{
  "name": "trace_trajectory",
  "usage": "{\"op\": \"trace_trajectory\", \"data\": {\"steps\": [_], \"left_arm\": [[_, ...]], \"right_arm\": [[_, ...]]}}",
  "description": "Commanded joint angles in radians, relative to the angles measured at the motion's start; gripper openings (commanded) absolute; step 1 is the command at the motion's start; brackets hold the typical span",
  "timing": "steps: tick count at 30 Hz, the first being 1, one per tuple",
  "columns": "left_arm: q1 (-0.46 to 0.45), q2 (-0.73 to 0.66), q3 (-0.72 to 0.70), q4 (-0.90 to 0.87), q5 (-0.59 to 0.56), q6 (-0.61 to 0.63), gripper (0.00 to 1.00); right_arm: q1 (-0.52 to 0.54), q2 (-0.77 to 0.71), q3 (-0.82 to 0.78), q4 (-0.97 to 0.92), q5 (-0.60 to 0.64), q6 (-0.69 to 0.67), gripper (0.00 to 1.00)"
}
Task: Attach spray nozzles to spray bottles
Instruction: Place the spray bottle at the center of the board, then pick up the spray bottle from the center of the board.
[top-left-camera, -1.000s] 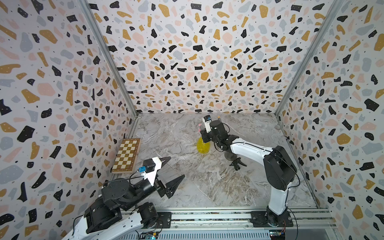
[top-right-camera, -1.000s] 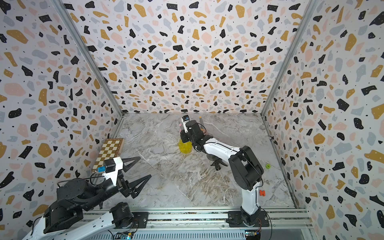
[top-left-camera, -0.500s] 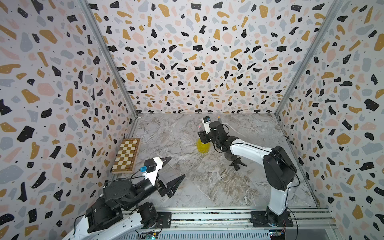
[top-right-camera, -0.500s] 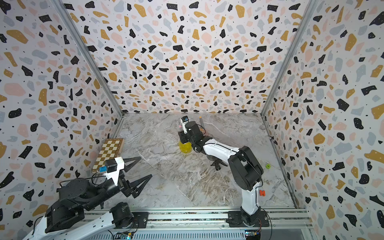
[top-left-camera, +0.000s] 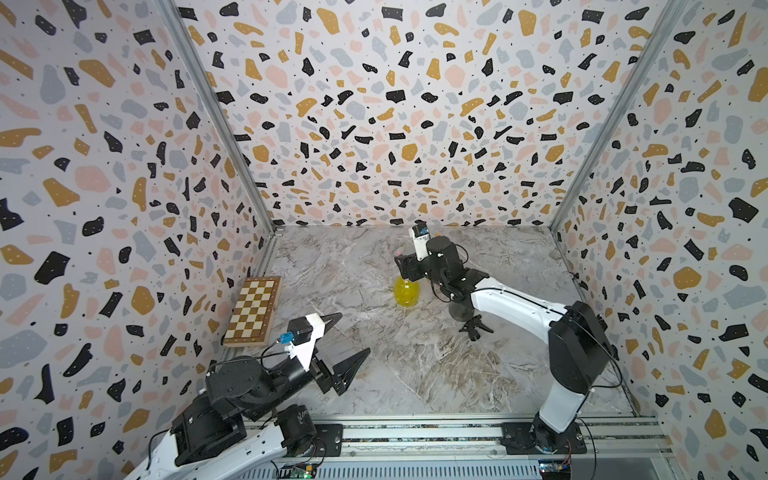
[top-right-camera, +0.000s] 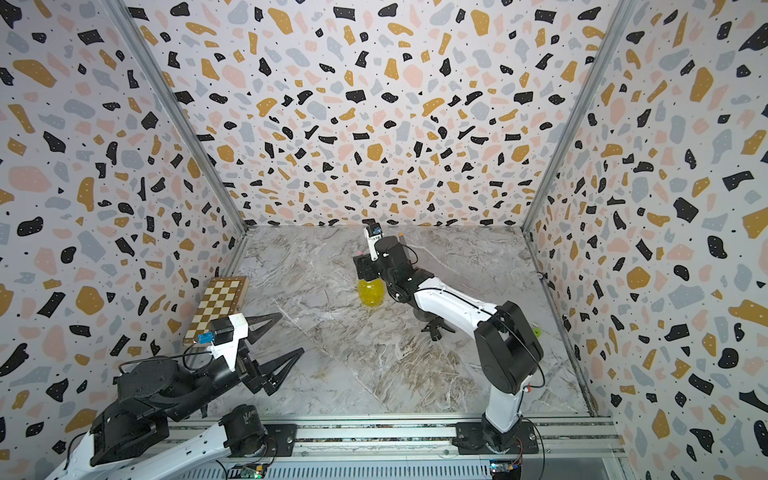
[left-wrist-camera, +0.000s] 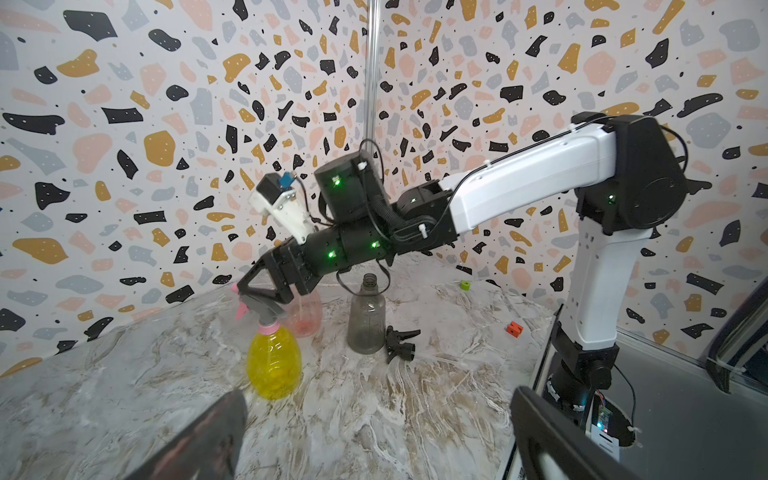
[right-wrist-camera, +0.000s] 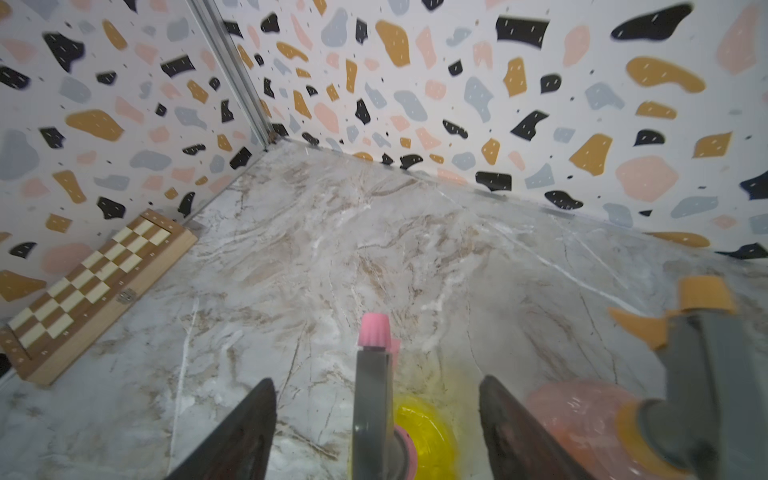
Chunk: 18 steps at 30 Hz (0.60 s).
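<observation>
My right gripper draws off the pink-trigger nozzle (left-wrist-camera: 259, 305) and back onto the smoky grey bottle's neck next, since the bottle stands capless, nearer my base than the gripper.
The yellow spray bottle (top-left-camera: 407, 292) (top-right-camera: 371, 293) (left-wrist-camera: 273, 361) stands mid-table with the grey, pink-trigger nozzle (left-wrist-camera: 259, 305) (right-wrist-camera: 372, 382) on its neck. My right gripper (top-left-camera: 405, 266) (right-wrist-camera: 376, 399) is open right above it, one finger on each side of the nozzle with gaps between. Beside it the pink bottle (right-wrist-camera: 582, 419) carries the grey, orange-trigger nozzle (right-wrist-camera: 698, 332). The smoky grey bottle (left-wrist-camera: 366, 320) stands capless, and the black nozzle (left-wrist-camera: 401, 343) (top-left-camera: 473, 326) lies next to it. My left gripper (top-left-camera: 353, 333) (left-wrist-camera: 378, 392) hovers open and empty near the front left.
A folded wooden chessboard (top-left-camera: 253, 309) (right-wrist-camera: 91, 291) lies against the left wall. A small green ring (left-wrist-camera: 464, 284) and a small orange block (left-wrist-camera: 514, 327) lie near the right wall. The arms' mounting rail (top-left-camera: 415, 432) runs along the front edge.
My right gripper's jaws have spread apart and let go of the pink-trigger nozzle, which stays on the yellow bottle. The left arm has not moved.
</observation>
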<state>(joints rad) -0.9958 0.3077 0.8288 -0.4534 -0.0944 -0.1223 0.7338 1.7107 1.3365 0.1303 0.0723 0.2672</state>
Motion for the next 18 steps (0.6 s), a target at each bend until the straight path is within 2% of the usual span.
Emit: {"op": "trace_trajectory", "data": {"steps": [1, 6, 10, 14, 18], "left_arm": [[0.003, -0.005, 0.012, 0.045, -0.02, -0.013, 0.99], [0.004, -0.009, 0.005, 0.057, -0.03, -0.029, 0.99], [0.003, -0.007, -0.004, 0.063, -0.021, -0.047, 0.99], [0.003, -0.006, -0.018, 0.072, -0.016, -0.069, 0.99], [0.003, -0.004, -0.023, 0.073, -0.017, -0.086, 0.99]], "right_arm": [[0.012, -0.172, -0.049, -0.042, 0.021, 0.047, 0.78], [0.026, -0.397, -0.213, -0.18, 0.106, 0.093, 0.79], [-0.031, -0.515, -0.321, -0.32, 0.136, 0.131, 0.81], [-0.136, -0.551, -0.4, -0.339, 0.086, 0.133, 0.76], [-0.205, -0.483, -0.389, -0.344, 0.031, 0.12, 0.75]]}}
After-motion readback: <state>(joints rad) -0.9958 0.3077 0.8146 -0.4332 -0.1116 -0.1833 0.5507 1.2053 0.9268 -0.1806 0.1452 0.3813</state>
